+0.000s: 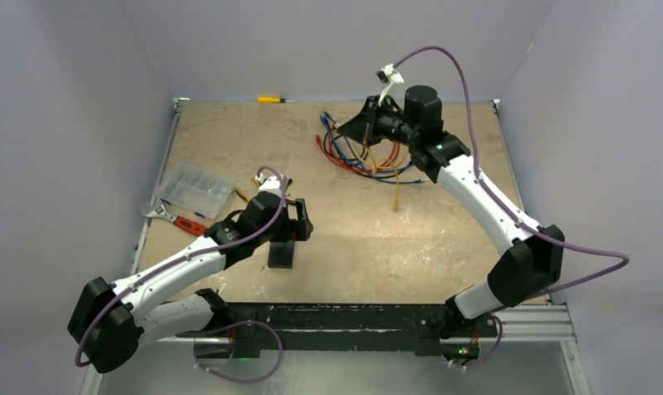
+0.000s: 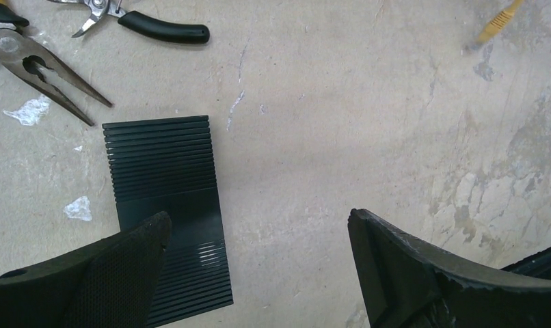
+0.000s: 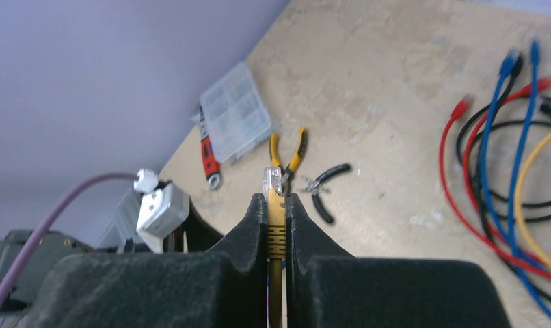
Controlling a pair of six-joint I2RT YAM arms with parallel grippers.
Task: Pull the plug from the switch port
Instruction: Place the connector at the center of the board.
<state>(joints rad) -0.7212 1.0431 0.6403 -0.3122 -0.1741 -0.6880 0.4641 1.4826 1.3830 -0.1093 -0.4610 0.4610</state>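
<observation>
The yellow plug [image 3: 271, 181] is already far away from the switch, so my right gripper needs to move outward next and then down over the far side of the cable pile.
The switch [image 2: 165, 171], a flat black ribbed box, lies on the table; in the top view [image 1: 281, 253] it sits just below my left gripper [image 1: 302, 222]. The left gripper [image 2: 259, 219] is open and empty, its left finger over the switch's edge. The sockets do not show. My right gripper [image 3: 276, 201] is shut on a yellow cable's plug [image 3: 271, 181], whose clear tip sticks out past the fingertips. In the top view the right gripper [image 1: 349, 125] is raised at the back, far from the switch. The cable's other end [image 1: 396, 200] hangs toward the table.
A pile of red, blue, black and yellow cables [image 1: 365, 155] lies at the back right. A clear compartment box [image 1: 195, 188] and a red-handled wrench [image 1: 180, 220] sit at the left. Pliers [image 2: 47, 75] and cutters [image 2: 156, 29] lie beyond the switch. A yellow screwdriver [image 1: 271, 99] lies at the back edge.
</observation>
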